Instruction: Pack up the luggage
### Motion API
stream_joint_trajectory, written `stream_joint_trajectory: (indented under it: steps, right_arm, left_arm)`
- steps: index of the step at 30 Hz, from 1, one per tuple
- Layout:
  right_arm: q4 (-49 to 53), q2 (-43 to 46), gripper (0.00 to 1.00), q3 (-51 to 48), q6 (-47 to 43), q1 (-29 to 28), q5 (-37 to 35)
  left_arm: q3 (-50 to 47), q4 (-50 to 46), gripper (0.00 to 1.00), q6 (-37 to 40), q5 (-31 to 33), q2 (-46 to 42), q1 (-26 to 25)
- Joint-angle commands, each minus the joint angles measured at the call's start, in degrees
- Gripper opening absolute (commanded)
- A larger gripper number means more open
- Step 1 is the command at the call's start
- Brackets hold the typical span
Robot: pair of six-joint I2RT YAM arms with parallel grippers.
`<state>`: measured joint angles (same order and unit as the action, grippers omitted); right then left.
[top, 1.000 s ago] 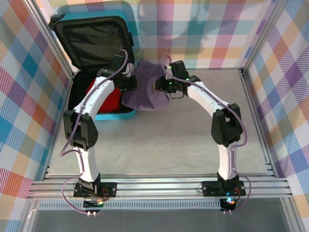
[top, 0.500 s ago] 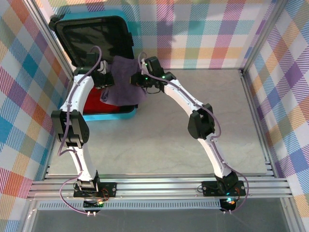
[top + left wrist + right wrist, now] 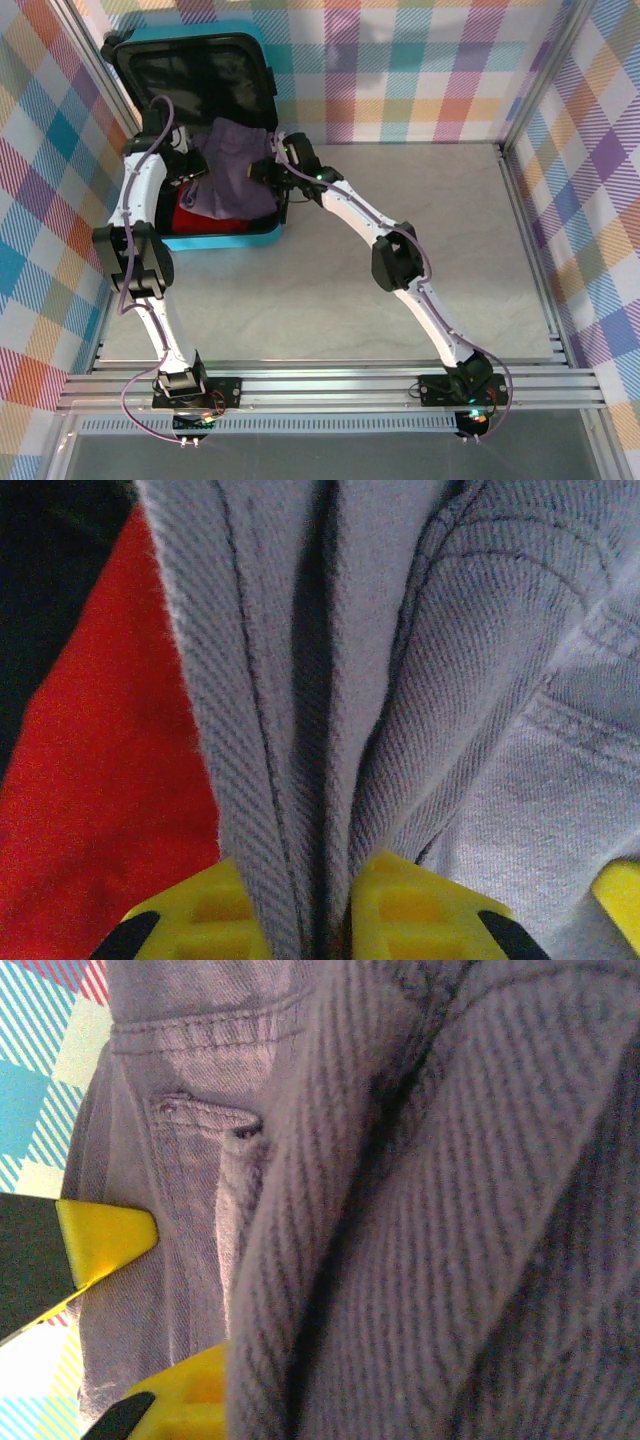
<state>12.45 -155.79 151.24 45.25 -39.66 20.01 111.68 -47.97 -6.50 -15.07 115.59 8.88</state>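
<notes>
The purple-grey garment next needs to go down toward the suitcase base in the robot's left gripper and then be released, because that base, with the red garment [image 3: 205,222], lies below.
The luggage [image 3: 226,240] is a turquoise suitcase lying open at the far left, its black-lined lid [image 3: 190,85] leaning on the back wall. A red garment [image 3: 205,222] lies in its base, also seen as the red garment [image 3: 90,770] in the left wrist view. Over it hangs a purple-grey garment [image 3: 235,168], stretched between both grippers. My left gripper [image 3: 192,165] is shut on its left side, the yellow fingers [image 3: 220,920] pinching folds of the cloth [image 3: 450,680]. My right gripper [image 3: 264,170] is shut on the right side. The cloth [image 3: 400,1210] covers most of the right gripper's jaws; one yellow finger [image 3: 185,1395] shows.
Plaid walls and aluminium posts [image 3: 525,110] close in the table on three sides. The suitcase lid stands right behind the grippers. Bare grey tabletop [image 3: 430,200] stretches right of the suitcase. An aluminium rail [image 3: 320,385] carries the arm bases at the near edge.
Both grippers have carried the purple-grey garment left and back, from beside the suitcase's right edge to over its open base. The right arm has stretched out further.
</notes>
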Motion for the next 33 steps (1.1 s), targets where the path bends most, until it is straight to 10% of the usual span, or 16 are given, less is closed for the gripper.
stream_joint_trajectory:
  steps: [1,10,24,33]
  right_arm:
    - [-5.62,-0.72,0.0,2.55,2.87,-1.77,0.12]
    - [-4.96,-2.02,0.01,2.72,3.65,-2.25,-2.23]
    - [-4.13,-3.37,0.34,4.27,2.83,-1.57,-5.34]
    - [-2.74,-1.85,0.5,4.41,-1.06,0.67,-5.68]
  left_arm:
    - [0.28,2.22,0.0,0.35,-1.36,-0.02,2.63]
    - [-5.27,4.64,0.0,-0.43,-0.58,-0.4,6.64]
    - [-3.22,7.15,0.0,-1.41,1.17,4.22,9.66]
    - [-1.35,5.31,0.48,-0.99,5.89,2.47,9.81]
